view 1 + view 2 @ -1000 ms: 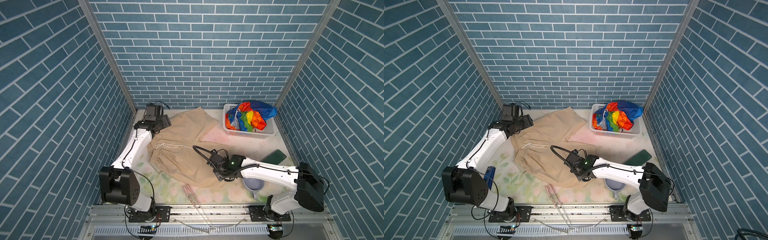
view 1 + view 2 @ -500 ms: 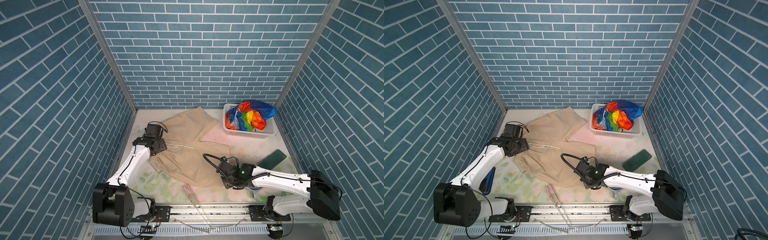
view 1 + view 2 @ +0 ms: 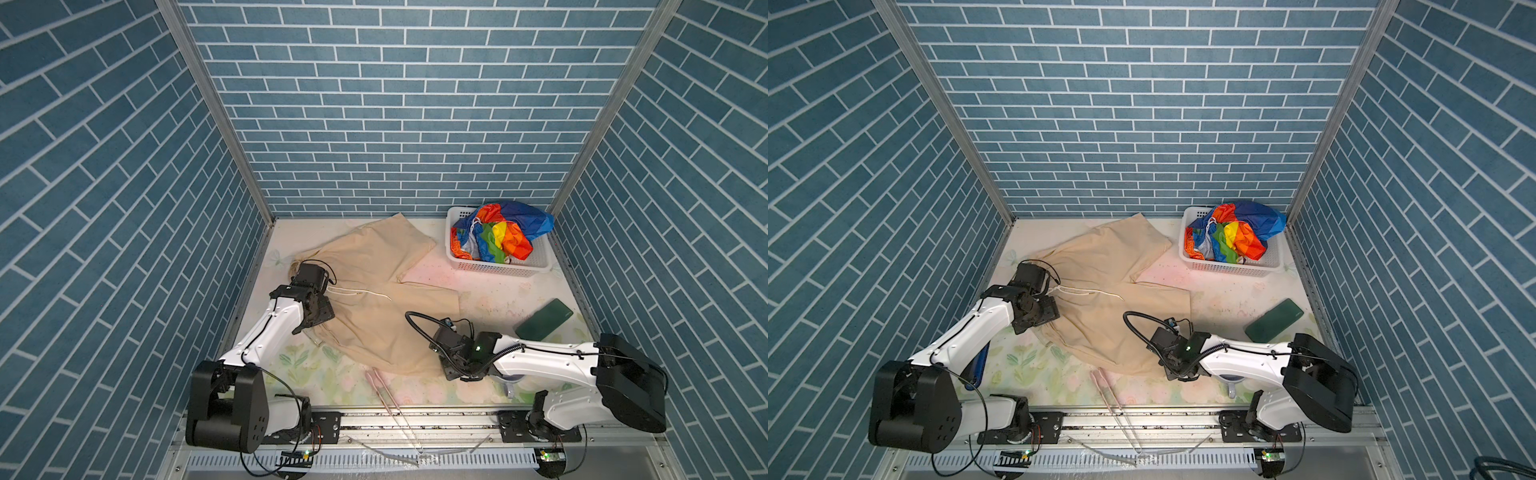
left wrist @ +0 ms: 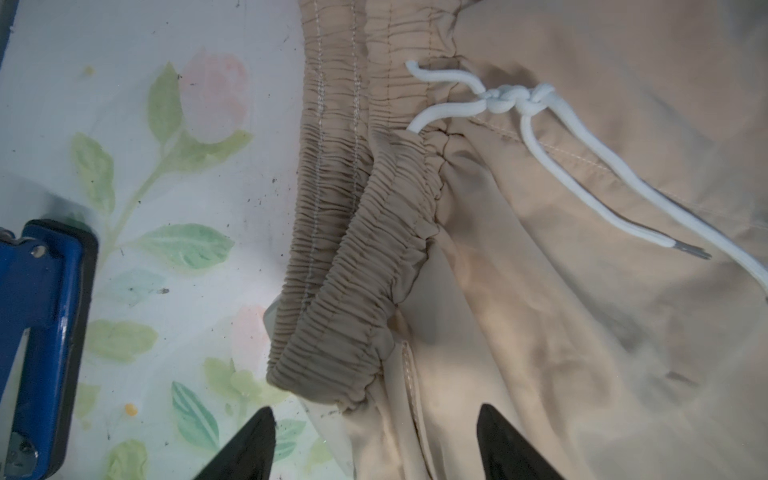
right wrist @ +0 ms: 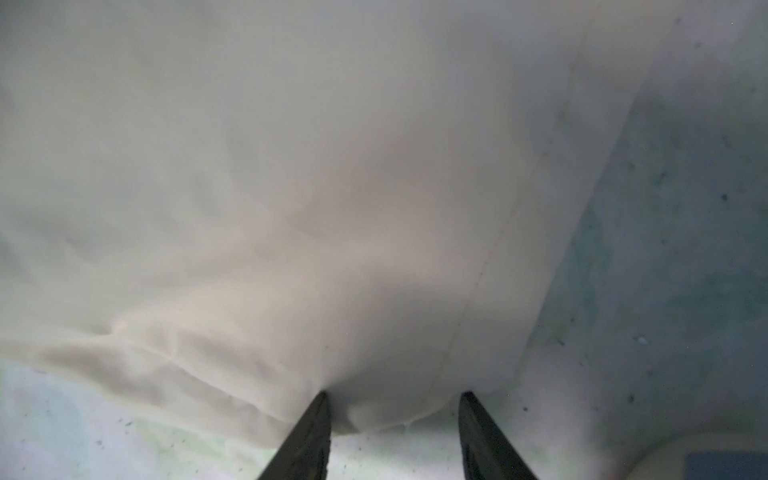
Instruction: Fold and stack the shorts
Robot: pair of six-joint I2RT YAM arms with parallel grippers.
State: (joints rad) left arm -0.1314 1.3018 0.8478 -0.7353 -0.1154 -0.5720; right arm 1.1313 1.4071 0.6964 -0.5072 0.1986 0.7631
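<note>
I should next move my left gripper slightly toward the blue tool, center the near corner of the gathered waistband [image 4: 329,382] and close on it, since that corner is nearer one finger.
The beige shorts [image 3: 374,291] [image 3: 1108,282] lie spread on the flowered table, waistband to the left, white drawstring [image 4: 511,99] knotted on top. My left gripper [image 3: 318,316] [image 3: 1038,318] [image 4: 375,409] hangs open over the near end of the gathered waistband, gripping nothing. At the cloth's near right corner my right gripper [image 3: 451,370] [image 3: 1173,370] [image 5: 393,395] is low on the table. It is open, and the hem corner of the beige shorts [image 5: 291,166] lies between its fingers. The rainbow-striped shorts [image 3: 503,235] [image 3: 1233,232] sit crumpled in the basket.
A white perforated basket [image 3: 494,268] [image 3: 1229,268] stands at the back right. A dark green flat case [image 3: 544,320] lies at the right. Pink tongs [image 3: 384,390] lie near the front edge. A blue tool [image 4: 37,332] [image 3: 978,365] lies beside the left arm. Blue brick walls close in three sides.
My left gripper came from the far left corner toward the front along the waistband. My right gripper slid nearer and rightward to the cloth's near corner.
</note>
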